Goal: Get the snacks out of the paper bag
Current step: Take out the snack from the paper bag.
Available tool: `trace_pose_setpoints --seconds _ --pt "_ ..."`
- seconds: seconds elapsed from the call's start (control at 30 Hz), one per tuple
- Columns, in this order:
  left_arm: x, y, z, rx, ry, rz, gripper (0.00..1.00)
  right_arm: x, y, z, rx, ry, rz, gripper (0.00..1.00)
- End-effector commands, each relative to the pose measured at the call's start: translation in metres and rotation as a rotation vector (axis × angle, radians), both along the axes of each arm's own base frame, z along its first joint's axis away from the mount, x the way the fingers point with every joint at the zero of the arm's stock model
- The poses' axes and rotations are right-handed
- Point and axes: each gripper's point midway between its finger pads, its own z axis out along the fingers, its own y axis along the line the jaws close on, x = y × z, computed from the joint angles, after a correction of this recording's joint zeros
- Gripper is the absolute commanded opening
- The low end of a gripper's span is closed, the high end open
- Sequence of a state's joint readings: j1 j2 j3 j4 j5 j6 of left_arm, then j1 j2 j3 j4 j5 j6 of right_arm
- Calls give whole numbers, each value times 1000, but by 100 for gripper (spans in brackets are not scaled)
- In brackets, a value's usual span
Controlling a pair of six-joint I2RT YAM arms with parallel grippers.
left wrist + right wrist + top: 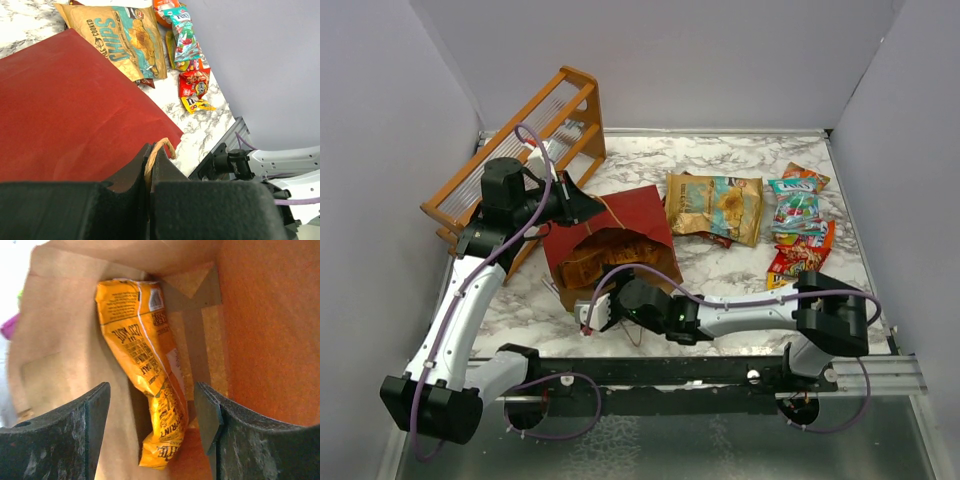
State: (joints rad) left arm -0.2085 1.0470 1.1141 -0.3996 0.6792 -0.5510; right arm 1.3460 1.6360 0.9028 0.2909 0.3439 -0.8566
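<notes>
The right gripper moves outward into the bag next and closes on the orange snack packet's near half, since the packet's near end still lies beyond the open fingers, in line with the gap between them.
The dark red paper bag [620,235] lies on its side, mouth toward me, kraft brown inside [65,350]. My left gripper [582,205] is shut on its tan loop handle [161,150] and holds the upper side [70,115] up. My right gripper [595,312] is open at the bag's mouth. An orange snack packet [150,385] lies inside, its near end beyond the open fingers [207,420], in line with the gap between them, untouched. Taken-out snacks lie on the right: a large teal-and-brown chips bag [715,205], also in the left wrist view [125,40], and small packets [798,225].
An orange wooden rack [525,140] stands at the back left behind the left arm. Grey walls enclose the marble table [720,285] on three sides. A metal rail [880,370] runs along the near edge. Something pink [9,326] shows at the bag's edge.
</notes>
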Motion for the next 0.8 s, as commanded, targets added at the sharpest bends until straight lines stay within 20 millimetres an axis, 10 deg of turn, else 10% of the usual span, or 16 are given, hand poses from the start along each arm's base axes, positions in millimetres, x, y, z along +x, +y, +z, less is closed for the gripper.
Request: trace_pose_setpoints --seconds 0.0,0.43,0.6,0.77 --pt "-4 4 10 -2 -34 10 0 30 7 -5 -31 -102 -22 68" --pt "-5 3 15 -9 -41 10 0 94 16 -39 -133 -217 -104 70" --pt "-6 4 15 0 -40 12 0 92 23 -43 -133 -197 -78 29" --pt "-4 4 11 0 -36 12 0 85 20 -37 -124 -148 -65 11"
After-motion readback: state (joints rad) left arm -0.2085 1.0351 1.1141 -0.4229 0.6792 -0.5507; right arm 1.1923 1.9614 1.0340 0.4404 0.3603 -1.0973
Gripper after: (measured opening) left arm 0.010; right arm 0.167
